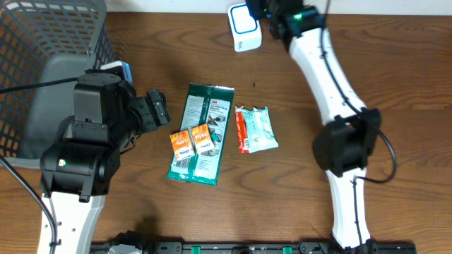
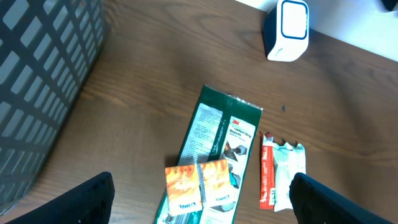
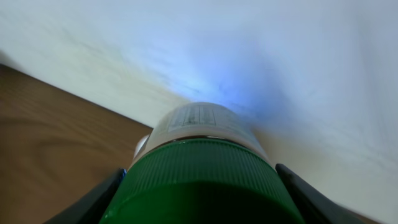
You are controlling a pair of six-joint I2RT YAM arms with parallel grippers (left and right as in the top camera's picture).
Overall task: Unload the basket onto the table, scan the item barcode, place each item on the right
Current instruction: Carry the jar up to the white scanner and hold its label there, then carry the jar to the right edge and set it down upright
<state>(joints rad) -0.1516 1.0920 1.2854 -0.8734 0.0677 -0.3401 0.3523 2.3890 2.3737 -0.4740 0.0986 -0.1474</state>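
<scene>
My right gripper swings back and to its right in the overhead view next, lowers the bottle and releases it, since bare tabletop lies below the gripper there.
My right gripper [image 3: 200, 193] is shut on a bottle with a ribbed green cap [image 3: 202, 177] and a white labelled body [image 3: 199, 121], one dark finger on each side of the cap. A blue glow falls on the white wall beyond it. From overhead, the right gripper [image 1: 274, 17] sits at the table's far edge, right beside the white-and-blue scanner [image 1: 244, 27]; the bottle itself is hidden there. The left gripper [image 1: 157, 109] hangs open and empty over the packets, its fingers [image 2: 84, 199] spread wide. The scanner [image 2: 286, 29] also shows in the left wrist view.
A green 3M packet [image 1: 201, 134] lies mid-table with two orange sachets [image 1: 192, 141] on it. A red-and-white packet [image 1: 256, 129] lies to its right. A grey mesh basket [image 1: 42, 42] fills the far left corner.
</scene>
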